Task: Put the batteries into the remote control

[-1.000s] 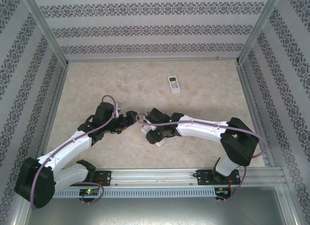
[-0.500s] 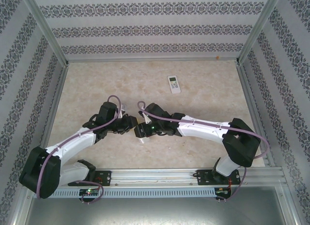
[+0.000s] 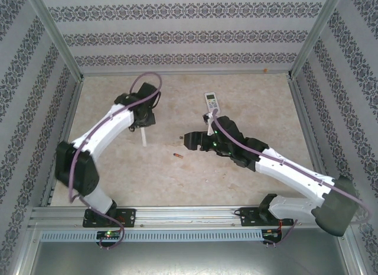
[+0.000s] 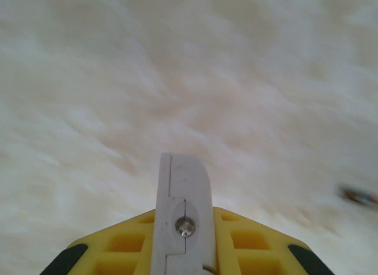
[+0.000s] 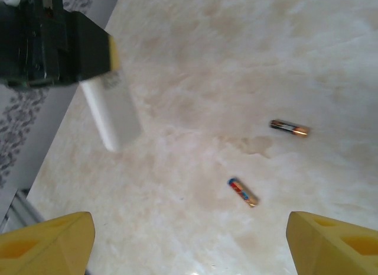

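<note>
The left gripper lowers the slim white flat piece (image 3: 142, 136) next and releases it on the tabletop.
The white remote control (image 3: 212, 102) lies face up at the far middle of the table. One battery (image 3: 177, 155) rests on the table's middle; the right wrist view has two batteries (image 5: 290, 128) (image 5: 243, 191) lying apart. My left gripper (image 3: 143, 121) (image 4: 183, 219) is at the far left, shut on a slim white flat piece (image 3: 142, 136) (image 4: 183, 186) (image 5: 112, 112) that hangs down from it. My right gripper (image 3: 188, 140) (image 5: 189, 242) hovers open over the batteries, just near of the remote, holding nothing. A blurred battery (image 4: 357, 196) shows at the right of the left wrist view.
Patterned walls and metal posts (image 3: 64, 50) close in the table on three sides. A metal rail (image 3: 189, 216) with both arm bases runs along the near edge. Bare marble-look tabletop (image 3: 266, 109) lies to the right and at the near left.
The two grippers, close together at the table's middle before, have parted. The left shut and swung to the far left with the white piece; the right opened and drew back toward the remote.
</note>
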Robot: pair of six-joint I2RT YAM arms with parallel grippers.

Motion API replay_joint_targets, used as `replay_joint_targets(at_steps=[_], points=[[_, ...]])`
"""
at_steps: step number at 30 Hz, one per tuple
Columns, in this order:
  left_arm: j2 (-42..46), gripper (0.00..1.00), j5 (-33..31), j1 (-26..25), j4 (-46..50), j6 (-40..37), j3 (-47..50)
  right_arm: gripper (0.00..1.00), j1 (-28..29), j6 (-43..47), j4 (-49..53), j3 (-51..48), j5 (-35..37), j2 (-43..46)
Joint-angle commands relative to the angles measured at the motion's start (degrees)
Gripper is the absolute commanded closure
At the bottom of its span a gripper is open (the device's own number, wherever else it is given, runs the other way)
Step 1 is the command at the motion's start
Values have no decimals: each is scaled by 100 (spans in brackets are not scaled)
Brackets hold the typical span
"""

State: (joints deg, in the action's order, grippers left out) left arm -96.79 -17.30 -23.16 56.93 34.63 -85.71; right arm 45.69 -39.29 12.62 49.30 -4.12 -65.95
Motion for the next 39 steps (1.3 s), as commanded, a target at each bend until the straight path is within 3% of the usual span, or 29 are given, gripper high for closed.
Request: replay_joint_targets(at_steps=[1,6,11,14,24,29,31,39], points=[[-1086,100,-2325,154,1684,-497,-1138,16,-104,-205,335,-381,330,249],[-3309,99,-3145,291,3134,-366,-3654,15,-252,-281,440,-770,395,831],[-4840,95,-3098,451,3706,-180,-5501,14,-449,-290,552,-1042,432,1316],[-5316,92,-2774,549,3672,-15,-6017,14,-556,-281,694,-1122,440,1506],[-5789,66,-1654,631,2889,-61,-6036,13,-704,-316,993,-1220,430,1786],[-5700,59,-1011,682,2668,-158,-6044,13,-736,-323,1206,-1194,530,1956],[-5555,57,-738,692,2603,-195,-6029,13,-764,-312,1242,-1203,571,2030],[-4139,30,753,712,1904,-583,-5313,12,-1202,61,1205,-879,546,1707]])
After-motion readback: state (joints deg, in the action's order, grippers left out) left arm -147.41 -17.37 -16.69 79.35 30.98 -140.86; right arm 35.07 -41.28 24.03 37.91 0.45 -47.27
